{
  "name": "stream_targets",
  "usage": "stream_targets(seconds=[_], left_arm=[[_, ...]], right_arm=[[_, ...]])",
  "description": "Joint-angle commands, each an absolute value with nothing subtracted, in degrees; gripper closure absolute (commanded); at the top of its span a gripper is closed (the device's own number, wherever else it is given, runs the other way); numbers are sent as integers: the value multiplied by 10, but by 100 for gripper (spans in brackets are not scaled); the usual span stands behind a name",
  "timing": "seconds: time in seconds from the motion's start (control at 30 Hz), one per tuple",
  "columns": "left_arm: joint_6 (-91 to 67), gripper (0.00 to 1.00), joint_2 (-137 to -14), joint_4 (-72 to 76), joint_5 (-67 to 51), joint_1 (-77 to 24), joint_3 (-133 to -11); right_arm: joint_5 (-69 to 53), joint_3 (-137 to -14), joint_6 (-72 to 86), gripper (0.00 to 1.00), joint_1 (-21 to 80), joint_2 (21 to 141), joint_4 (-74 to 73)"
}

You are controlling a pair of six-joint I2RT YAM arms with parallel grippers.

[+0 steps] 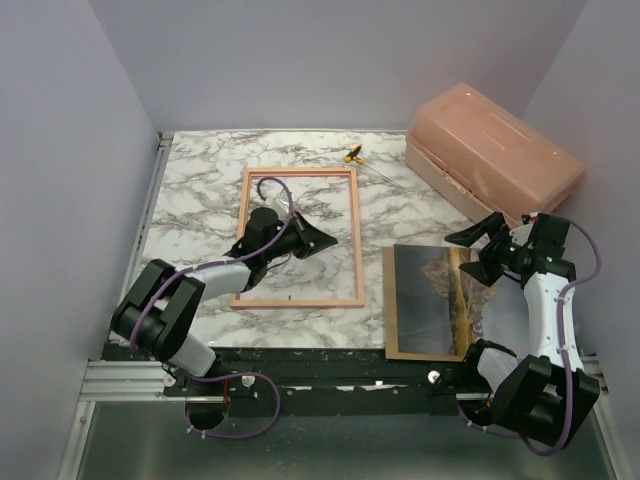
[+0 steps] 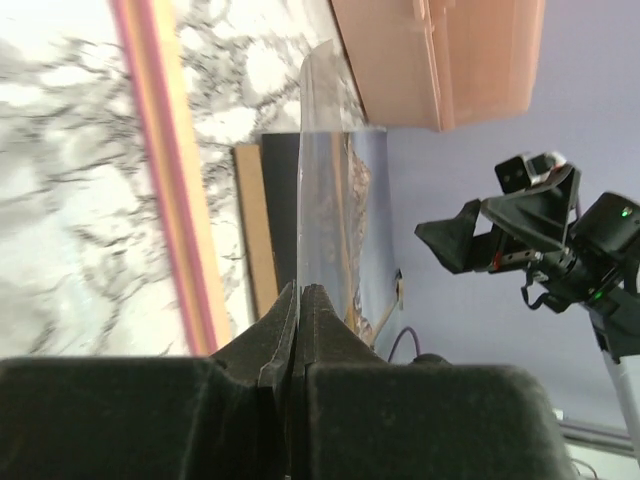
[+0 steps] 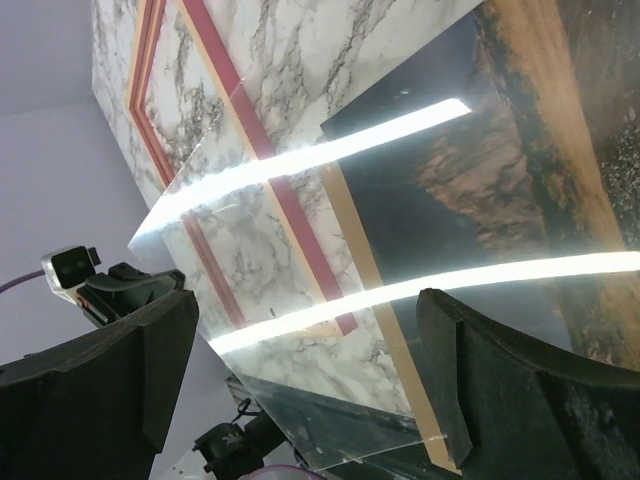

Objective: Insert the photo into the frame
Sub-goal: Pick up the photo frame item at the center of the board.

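Only one gripper is holding the clear sheet (image 2: 318, 150), and it is down and to the left in the top view. My right gripper should move that way next and close on it.
The frame (image 1: 355, 240) lies flat on the marble table, its pink edge also showing in the left wrist view (image 2: 170, 170) and the right wrist view (image 3: 235, 85). The photo (image 1: 430, 295) lies face up to its right on a brown backing board (image 1: 390, 310). My left gripper (image 1: 310, 238) hovers over the frame's right half, shut (image 2: 302, 290) on a clear sheet (image 2: 318, 150) seen edge-on. That sheet (image 3: 300, 300) tilts up between frame and photo (image 3: 520, 170). My right gripper (image 1: 480, 250) is open (image 3: 320, 380) above the photo's far right corner, holding nothing.
A salmon plastic box (image 1: 490, 150) stands at the back right, close to the right arm. A small yellow-handled tool (image 1: 352, 154) lies beyond the frame's far edge. Lilac walls close in the table on the left, back and right.
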State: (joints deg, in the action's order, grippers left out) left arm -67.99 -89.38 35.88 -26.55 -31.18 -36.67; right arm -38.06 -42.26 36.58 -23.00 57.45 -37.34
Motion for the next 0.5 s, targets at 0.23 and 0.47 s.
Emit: stream_targets(seconds=[0.23, 0.47], left_arm=[[-606, 100, -630, 107, -158, -184, -279], [-635, 100, -466, -31, -36, -174, -237]], right_arm=[[-470, -370, 379, 0, -233, 569, -297], [-475, -336, 397, 0, -193, 603, -248]])
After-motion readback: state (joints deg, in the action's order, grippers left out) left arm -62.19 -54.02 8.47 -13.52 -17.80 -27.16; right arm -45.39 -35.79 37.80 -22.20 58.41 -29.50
